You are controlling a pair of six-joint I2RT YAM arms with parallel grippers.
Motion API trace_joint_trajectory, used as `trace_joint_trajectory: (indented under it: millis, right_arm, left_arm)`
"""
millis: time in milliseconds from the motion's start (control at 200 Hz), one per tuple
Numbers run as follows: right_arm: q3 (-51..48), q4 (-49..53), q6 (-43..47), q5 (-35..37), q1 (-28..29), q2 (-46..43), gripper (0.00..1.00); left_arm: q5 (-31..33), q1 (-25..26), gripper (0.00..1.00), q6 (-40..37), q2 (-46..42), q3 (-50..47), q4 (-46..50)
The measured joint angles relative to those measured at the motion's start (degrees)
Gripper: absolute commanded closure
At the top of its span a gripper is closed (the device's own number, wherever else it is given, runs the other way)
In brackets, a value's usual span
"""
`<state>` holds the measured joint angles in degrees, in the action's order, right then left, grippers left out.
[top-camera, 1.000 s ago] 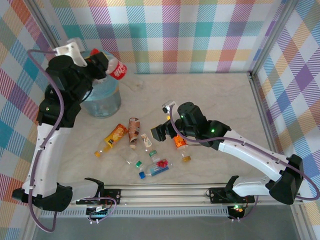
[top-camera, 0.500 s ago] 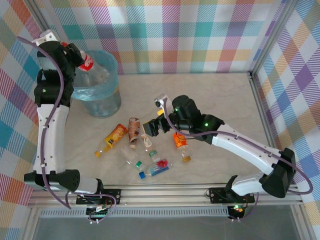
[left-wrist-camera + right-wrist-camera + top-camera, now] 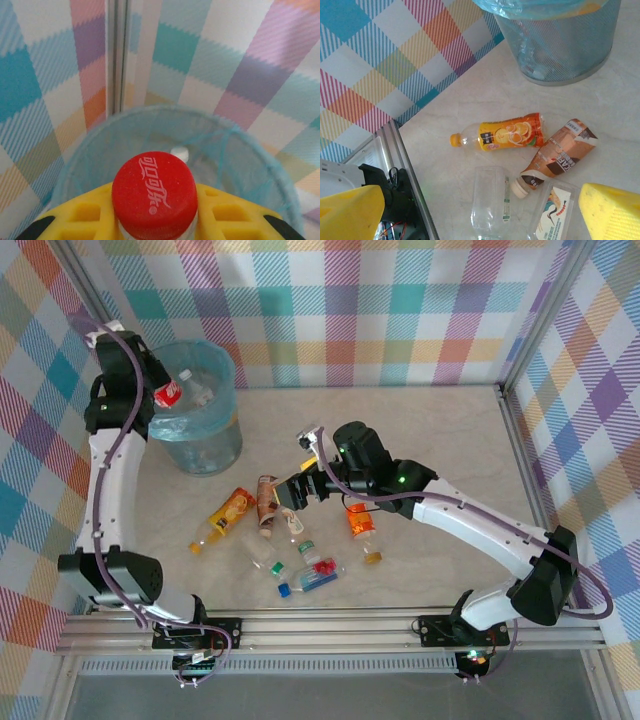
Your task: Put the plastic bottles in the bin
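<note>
The red-labelled bottle still sits near the bin's rim, so it shifts next with my left gripper farther over the bin's opening [image 3: 200,390] [image 3: 202,160] and is released there.
My left gripper [image 3: 158,386] is shut on a red-labelled plastic bottle [image 3: 170,392] at the left rim of the bin [image 3: 205,445], a round bucket lined with a light blue bag. In the left wrist view the bottle's red cap [image 3: 154,192] sits between yellow fingers [image 3: 82,215], pointing at the camera. My right gripper [image 3: 292,494] hangs open above the loose bottles. Below it lie an orange-labelled bottle [image 3: 507,132], a brown-labelled one [image 3: 560,155] and a clear one [image 3: 490,200], with nothing between its fingers [image 3: 612,210].
More bottles lie scattered near the table's front: an orange one [image 3: 360,523], a blue-capped one [image 3: 310,580] and a green-capped one [image 3: 305,548]. A white cap [image 3: 179,152] lies inside the bin. Checked walls close the back and sides. A metal rail [image 3: 330,625] runs along the front.
My left arm has swung the red-labelled bottle from the bin's right side across to its left rim. My right arm has moved left over the pile of bottles.
</note>
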<state>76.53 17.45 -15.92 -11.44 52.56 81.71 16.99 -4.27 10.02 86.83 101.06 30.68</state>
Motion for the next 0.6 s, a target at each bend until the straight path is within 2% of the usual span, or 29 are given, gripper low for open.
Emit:
trace_joint_trajectory:
  millis: [205, 600]
  right_arm:
    - [0.0, 0.2, -0.8, 0.0, 0.0, 0.0, 0.0]
    - [0.0, 0.4, -1.4, -1.3, 0.0, 2.1, 0.0]
  left_arm:
    - [-2.0, 0.0, 1.0, -0.9, 2.5, -0.1, 0.9]
    - [-10.3, -0.3, 1.0, -0.7, 7.1, -0.8, -1.5]
